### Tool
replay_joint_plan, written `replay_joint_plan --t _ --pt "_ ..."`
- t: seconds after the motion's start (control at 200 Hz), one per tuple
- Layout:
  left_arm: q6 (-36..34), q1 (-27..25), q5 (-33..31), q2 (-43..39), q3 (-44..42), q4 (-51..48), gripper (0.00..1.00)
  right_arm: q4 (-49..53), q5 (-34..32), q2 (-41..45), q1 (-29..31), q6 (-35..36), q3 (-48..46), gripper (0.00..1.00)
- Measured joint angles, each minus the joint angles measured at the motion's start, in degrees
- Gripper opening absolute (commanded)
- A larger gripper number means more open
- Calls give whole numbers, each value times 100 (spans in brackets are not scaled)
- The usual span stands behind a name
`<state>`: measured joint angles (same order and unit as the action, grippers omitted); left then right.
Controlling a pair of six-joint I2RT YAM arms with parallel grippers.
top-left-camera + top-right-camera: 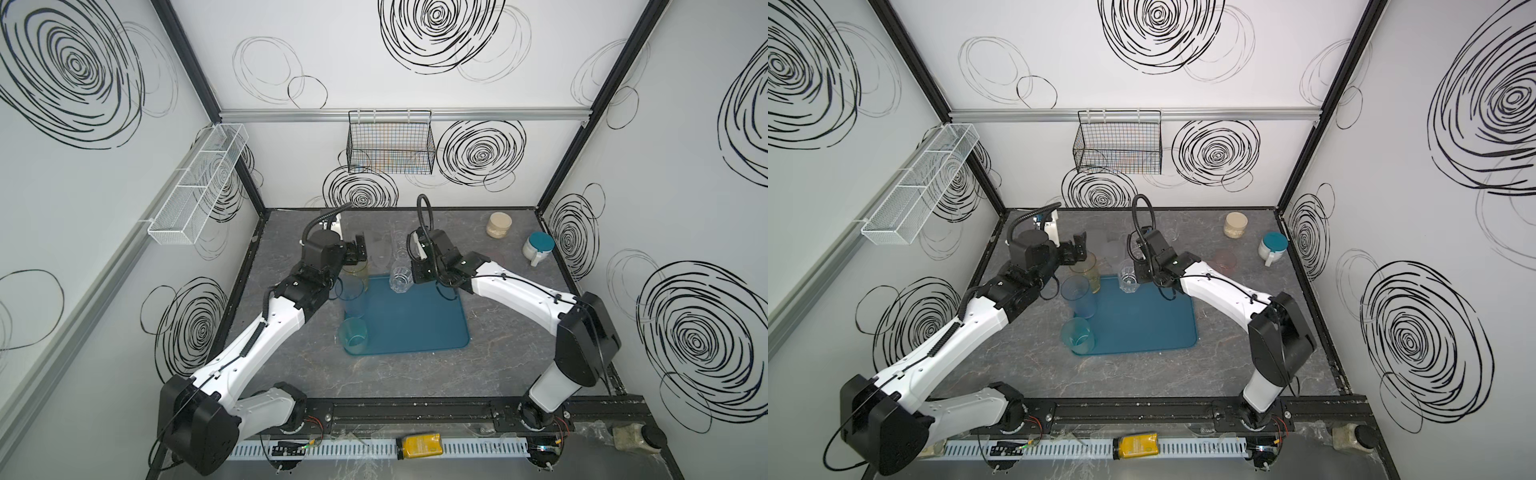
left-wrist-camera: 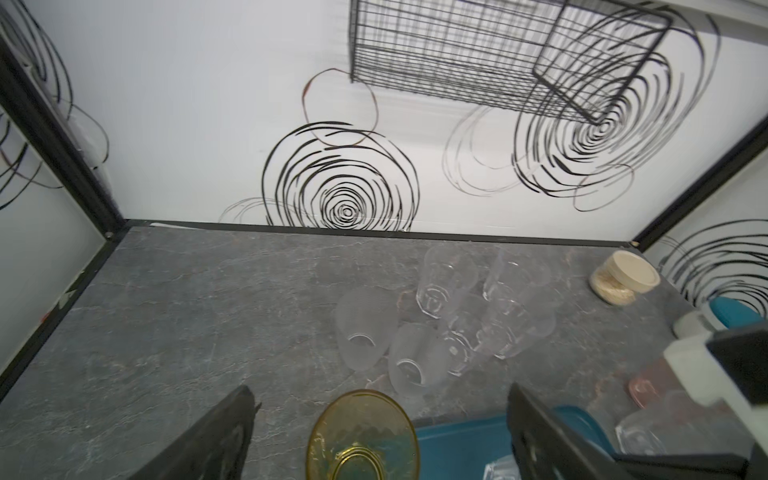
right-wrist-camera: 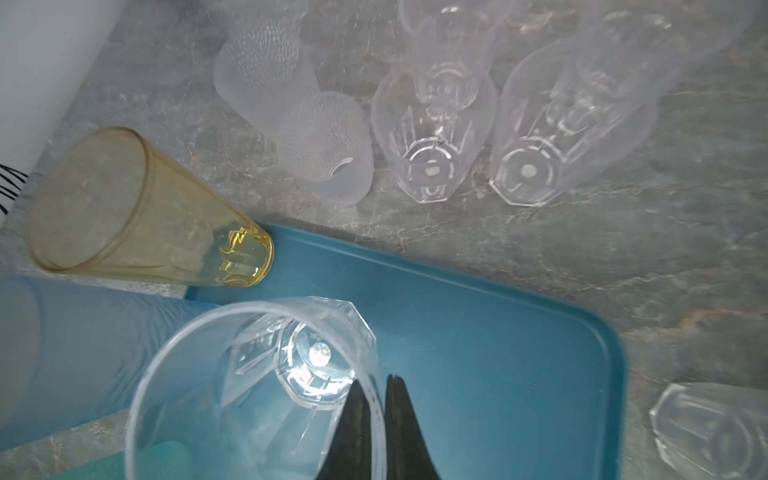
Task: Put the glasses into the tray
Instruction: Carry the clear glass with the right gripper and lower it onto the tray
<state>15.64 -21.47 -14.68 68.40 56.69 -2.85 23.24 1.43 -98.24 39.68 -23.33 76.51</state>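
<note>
The bottom of the tray beside the amber glass is empty. My right gripper should next move toward the amber glass and down, then let go of the clear faceted glass (image 1: 401, 279).
The dark teal tray (image 1: 415, 324) (image 1: 1142, 324) lies mid-table. My right gripper (image 3: 376, 386) is shut on the wall of a clear faceted glass (image 3: 257, 374) (image 1: 401, 279), one finger inside and one outside. It holds the glass upright over the tray's back part; whether the base touches, I cannot tell. My left gripper (image 2: 380, 390) (image 1: 1077, 249) hangs open above the amber glass (image 2: 361, 436) (image 3: 145, 212), which stands on the tray's back left corner. The blue glass (image 1: 351, 297) and teal glass (image 1: 353, 332) stand along the tray's left edge.
Behind the tray stand two frosted glasses (image 2: 365, 328) (image 2: 415, 361) and several clear ones (image 3: 432, 137). A pink glass (image 1: 1225, 259) stands to the right. A beige jar (image 1: 500, 224) and a white cup with a teal lid (image 1: 538, 245) sit back right. A black wire basket (image 1: 390, 141) hangs on the back wall.
</note>
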Motion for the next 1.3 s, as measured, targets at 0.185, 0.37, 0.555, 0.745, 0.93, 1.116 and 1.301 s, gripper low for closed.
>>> replay_joint_plan --t 0.185,0.37,0.555,0.745,0.93,1.116,1.301 --pt "240 151 424 4 -492 424 96 686 -363 -942 175 52 1054 0" --pt "415 122 614 -208 -946 468 97 964 -492 -1445 238 68 1565 0" --pt "472 94 654 -476 -1102 645 97 1019 -562 -2085 264 68 2155 1" --pt "492 85 654 -535 -1281 741 97 1093 -577 -2162 269 72 2273 3" --pt "516 85 654 -516 -1298 776 97 1099 -549 -2197 271 85 2310 7" --pt "542 146 658 -516 -1386 881 97 1064 -459 -2236 269 81 2343 10" --pt "579 195 680 -516 -1408 918 97 922 -328 -2236 260 -17 2269 19"
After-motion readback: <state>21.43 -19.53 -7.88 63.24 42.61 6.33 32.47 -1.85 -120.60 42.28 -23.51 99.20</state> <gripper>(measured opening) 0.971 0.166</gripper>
